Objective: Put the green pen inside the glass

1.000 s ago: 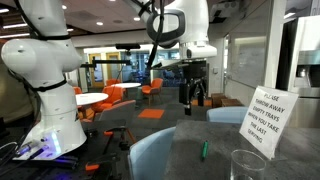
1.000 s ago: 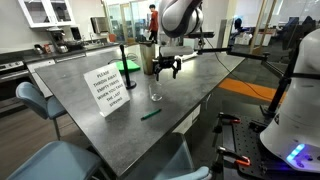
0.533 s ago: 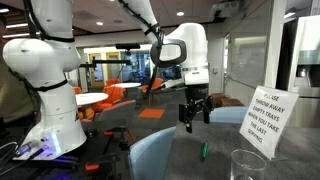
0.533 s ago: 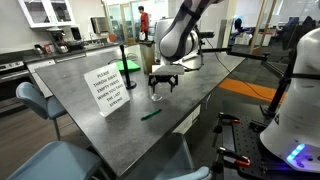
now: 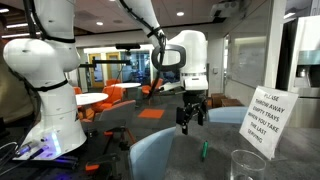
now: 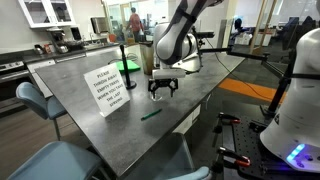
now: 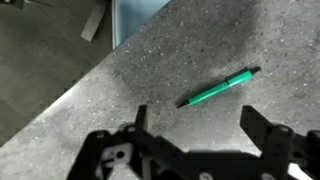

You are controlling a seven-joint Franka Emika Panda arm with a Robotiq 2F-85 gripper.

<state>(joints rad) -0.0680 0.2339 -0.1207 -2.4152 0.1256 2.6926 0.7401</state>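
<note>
My gripper turns in line with the green pen and lowers to the pen's end nearest my fingers next.
The green pen lies flat on the grey speckled table. It also shows in both exterior views, near the table's edge. My gripper is open and empty, hovering above the table with the pen just beyond its fingertips. In both exterior views my gripper hangs a little above the table. The clear glass stands at the near right corner in an exterior view. In the other exterior view my gripper is in front of the glass, so the glass is mostly hidden.
A white paper sign stands upright on the table. A black stand with a black base sits at the table's far side. A blue chair stands beside the table. The table edge runs close to the pen.
My gripper has come down from high above the table toward its surface and shifted slightly toward the pen. The pen and glass have not moved.
</note>
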